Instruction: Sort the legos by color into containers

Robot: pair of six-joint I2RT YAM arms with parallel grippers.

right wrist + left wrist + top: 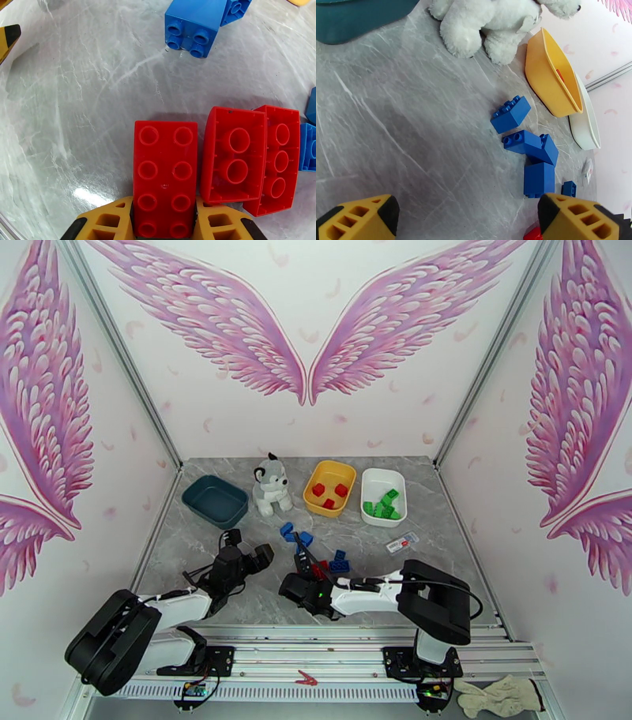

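Note:
The yellow tray holds red bricks, so my right gripper will next lift the long red brick, carry it outward over that tray and release it there.
Red bricks lie in the yellow tray and green bricks in the white tray; the dark teal tray holds nothing that I can see. Loose blue bricks and a few red ones sit mid-table. My right gripper is shut on a long red brick that rests on the table. Two more red bricks lie just to its right, and a blue brick lies ahead. My left gripper is open with nothing between its fingers, just short of the blue bricks.
A grey-and-white plush dog sits between the teal and yellow trays. A small white label lies right of the loose bricks. The two grippers work close together at mid-table. Walls enclose the table on three sides.

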